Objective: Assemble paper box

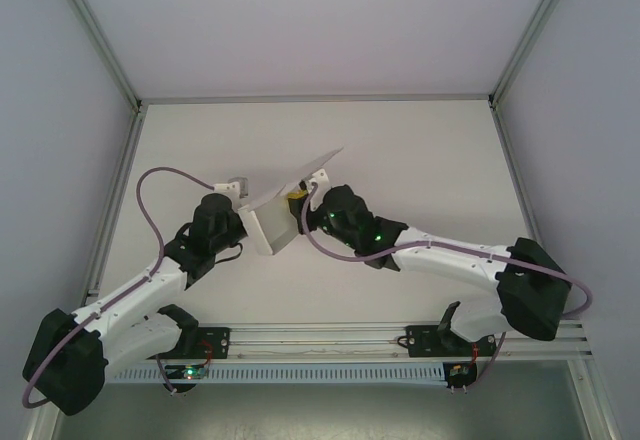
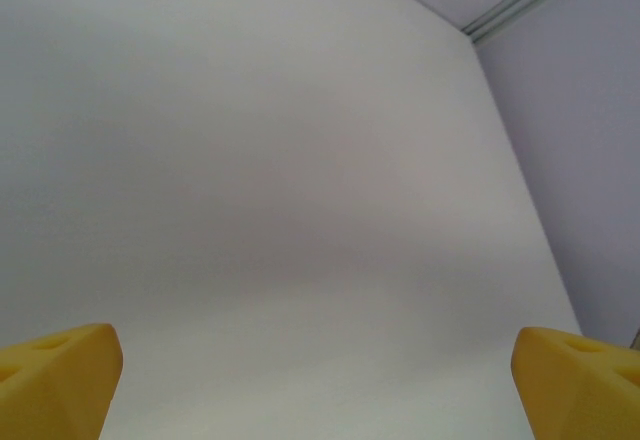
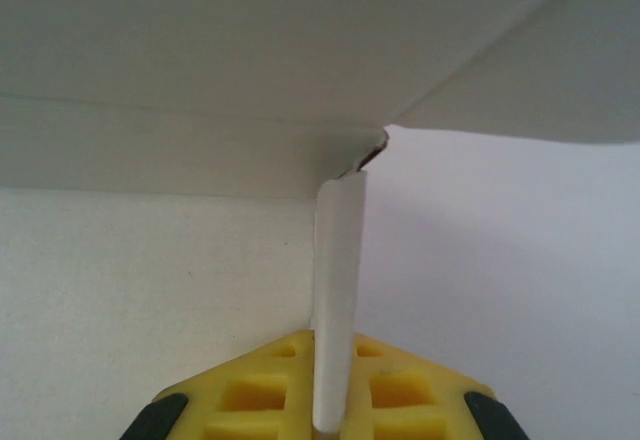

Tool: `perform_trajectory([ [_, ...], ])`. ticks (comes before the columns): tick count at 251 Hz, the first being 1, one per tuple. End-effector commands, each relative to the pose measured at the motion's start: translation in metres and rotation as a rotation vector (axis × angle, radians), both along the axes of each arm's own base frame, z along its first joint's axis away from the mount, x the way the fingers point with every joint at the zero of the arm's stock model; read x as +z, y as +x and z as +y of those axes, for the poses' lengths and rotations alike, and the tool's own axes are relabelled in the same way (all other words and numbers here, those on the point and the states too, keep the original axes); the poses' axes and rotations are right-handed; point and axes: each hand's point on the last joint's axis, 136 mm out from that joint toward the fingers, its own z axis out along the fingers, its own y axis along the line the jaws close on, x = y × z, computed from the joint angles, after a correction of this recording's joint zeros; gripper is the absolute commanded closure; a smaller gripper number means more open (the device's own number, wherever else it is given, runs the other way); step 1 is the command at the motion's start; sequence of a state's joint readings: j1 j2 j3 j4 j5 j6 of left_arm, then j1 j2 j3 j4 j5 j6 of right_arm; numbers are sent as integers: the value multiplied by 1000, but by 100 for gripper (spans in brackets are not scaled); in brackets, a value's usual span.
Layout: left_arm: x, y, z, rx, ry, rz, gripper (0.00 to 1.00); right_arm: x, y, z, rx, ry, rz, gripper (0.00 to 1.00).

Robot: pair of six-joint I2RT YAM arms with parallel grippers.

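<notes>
The box [image 1: 268,222] hangs tilted above the table, so my right gripper needs to move down and away from the left gripper, set the box onto the bare tabletop and then release it.
The paper box [image 1: 268,222] is white card, partly folded, held off the table between the two arms, with one large flap [image 1: 305,172] sticking up and away. My right gripper [image 1: 297,197] is shut on the box's right side. In the right wrist view its yellow fingers [image 3: 262,392] pinch a thin white flap [image 3: 338,260] seen edge-on, and a wide panel of the box [image 3: 200,70] spreads above. My left gripper [image 1: 238,191] sits against the box's left side, open. Its yellow fingertips [image 2: 58,372] stand far apart with only a blurred white surface between them.
The white table [image 1: 420,160] is bounded by a metal frame, with rails along its sides [image 1: 118,190] and walls behind. A rail corner [image 2: 520,0] appears at the upper right of the left wrist view. Purple cables loop off both arms.
</notes>
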State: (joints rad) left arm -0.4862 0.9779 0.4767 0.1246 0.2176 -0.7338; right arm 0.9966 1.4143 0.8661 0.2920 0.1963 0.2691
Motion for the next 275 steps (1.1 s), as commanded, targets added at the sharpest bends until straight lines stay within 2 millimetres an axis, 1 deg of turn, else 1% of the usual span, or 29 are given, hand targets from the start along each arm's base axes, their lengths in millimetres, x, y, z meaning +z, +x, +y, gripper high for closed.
perform_trajectory([
  [1, 70, -4, -31, -160, -86, -202, 0, -50, 5, -20, -116, -288, -9, 100],
  [12, 71, -5, -31, -161, -90, -203, 0, -53, 8, -25, -160, -319, -14, 100],
  [24, 72, -6, -32, -167, -95, -201, 0, -54, 9, -28, -190, -352, -31, 100],
  [25, 71, -7, -31, -167, -95, -199, 0, -50, 10, -26, -192, -347, -35, 100],
  [29, 72, -7, -32, -172, -96, -201, 0, -54, 10, -29, -201, -366, -35, 100],
  [41, 73, -8, -32, -171, -91, -202, 0, -54, 10, -31, -226, -391, -45, 100],
  [42, 73, -8, -32, -171, -90, -202, 0, -54, 13, -33, -234, -391, -44, 100],
  [47, 72, -7, -31, -168, -84, -199, 0, -54, 10, -30, -227, -396, -45, 100],
  [67, 69, -6, -27, -149, -61, -192, 0, -52, 3, -23, -188, -359, -25, 100],
  [87, 58, -4, -21, -113, -20, -163, 0, -42, -4, -19, -150, -265, 9, 100],
  [104, 38, -1, -4, -30, 49, -109, 0, -28, -12, -19, -101, -161, 29, 100],
  [120, 17, -1, 18, 67, 130, -50, 0, -12, -15, -27, -89, -69, 36, 100],
  [130, 5, -3, 33, 132, 171, -17, 0, -4, -16, -35, -80, -19, 53, 100],
  [140, -6, -8, 50, 217, 198, 37, 0, -1, -14, -46, -76, 29, 81, 100],
  [151, -5, -15, 58, 241, 201, 51, 0, -3, -7, -64, -120, 67, 113, 100],
  [167, 4, -23, 60, 245, 153, 26, 0, -15, 4, -95, -220, 57, 152, 100],
  [180, 14, -30, 60, 230, 118, -10, 0, -32, 12, -119, -313, 3, 194, 100],
  [196, 19, -35, 69, 252, 126, -29, 0, -55, 14, -138, -395, -84, 234, 100],
  [210, 17, -38, 81, 294, 167, -25, 0, -77, 14, -148, -451, -154, 278, 100],
  [217, 14, -40, 86, 310, 187, -16, 0, -89, 14, -151, -471, -178, 302, 100],
  [227, 10, -40, 90, 325, 208, -4, 0, -103, 14, -149, -472, -205, 331, 100],
  [252, -1, -38, 86, 310, 222, 19, 0, -136, 17, -145, -493, -270, 402, 100],
  [253, 1, -37, 86, 312, 219, 14, 0, -137, 17, -145, -495, -272, 403, 100],
  [256, -3, -37, 85, 310, 224, 22, 0, -141, 17, -145, -505, -284, 409, 100],
  [275, -8, -34, 82, 298, 238, 42, 0, -157, 22, -146, -559, -379, 433, 100],
])
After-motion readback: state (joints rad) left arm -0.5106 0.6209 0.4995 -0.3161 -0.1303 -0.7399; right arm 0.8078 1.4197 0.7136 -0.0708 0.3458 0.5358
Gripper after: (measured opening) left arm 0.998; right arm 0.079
